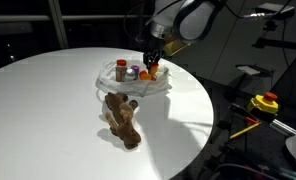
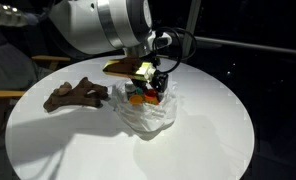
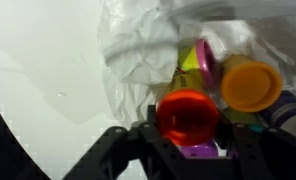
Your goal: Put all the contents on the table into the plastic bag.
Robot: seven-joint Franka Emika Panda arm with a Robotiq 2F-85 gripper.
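Note:
The red cup already hangs over the bag's opening [image 1: 149, 77] beside the orange cup, so my gripper needs to open next and release the red cup there.
The crinkled translucent plastic bag [image 1: 135, 84] lies open on the round white table [image 1: 48, 110] and shows in both exterior views [image 2: 148, 116]. My gripper [image 1: 153, 60] hangs right over the bag's mouth [image 2: 152, 78]. In the wrist view the gripper [image 3: 188, 142] is shut on a red-lidded cup [image 3: 188, 112] inside the bag [image 3: 138, 50]. An orange cup [image 3: 250, 85], a yellow one [image 3: 190, 62] and a purple one [image 3: 200, 152] lie inside. Two small bottles [image 1: 122, 70] stand in the bag. The brown plush object [image 1: 121, 118] lies on the table beside the bag [image 2: 76, 94].
A yellow and red object [image 1: 263, 103] sits off the table beyond its edge. A wooden chair arm [image 2: 3, 95] is by the table's rim. The table edge [image 1: 193, 135] curves close to the bag.

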